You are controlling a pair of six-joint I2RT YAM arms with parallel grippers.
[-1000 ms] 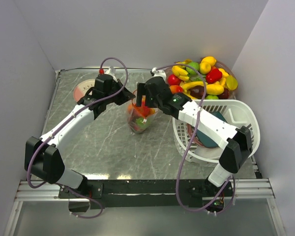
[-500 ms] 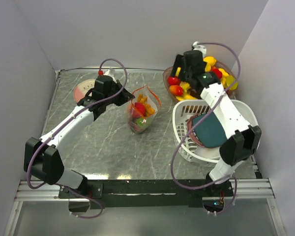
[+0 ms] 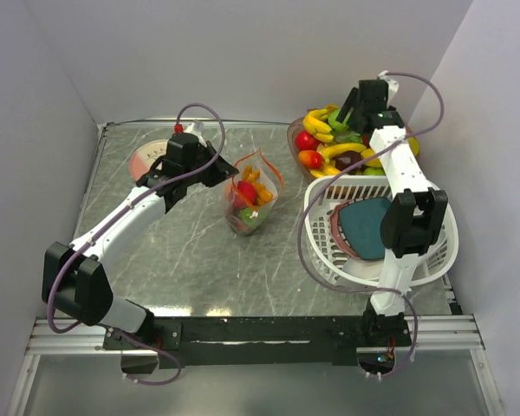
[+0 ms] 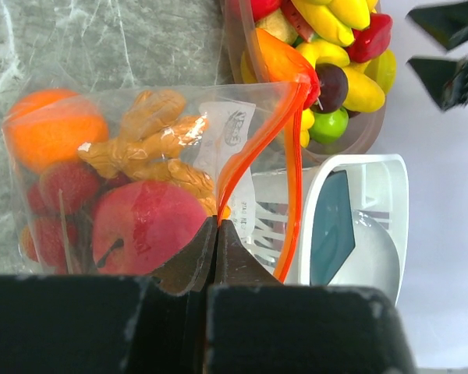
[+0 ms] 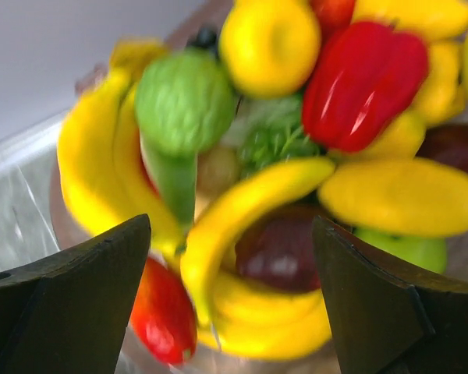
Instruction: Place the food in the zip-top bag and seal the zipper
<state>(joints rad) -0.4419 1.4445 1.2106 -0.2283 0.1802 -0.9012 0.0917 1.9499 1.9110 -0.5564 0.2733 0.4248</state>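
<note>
The round green fruit (image 3: 335,117) (image 5: 184,102) lies uncovered below my right gripper, on the left in the top view. The gripper comes down and to that side onto it next.
The zip-top bag (image 3: 250,206) stands upright mid-table with its mouth open, holding a red apple (image 4: 144,226), an orange (image 4: 54,134) and other food. My left gripper (image 3: 218,170) is shut on the bag's rim, and in the left wrist view its fingers (image 4: 216,227) pinch the orange-red zipper (image 4: 294,156) strip. More food (image 3: 347,149) is piled in a clear bowl at the back right. My right gripper (image 3: 350,113) hangs open just above that pile. In the right wrist view its fingertips (image 5: 232,226) straddle a yellow banana (image 5: 242,218) and touch nothing.
A white slatted basket (image 3: 435,253) with a teal plate (image 3: 364,224) inside sits at the right, in front of the clear bowl (image 3: 293,139). A round pink-and-white dish (image 3: 144,159) lies at the back left, behind my left arm. Walls close in at the back, left and right.
My right arm has swung from the bag's mouth to the back right, above the bowl of food. The left gripper has kept its hold on the bag.
</note>
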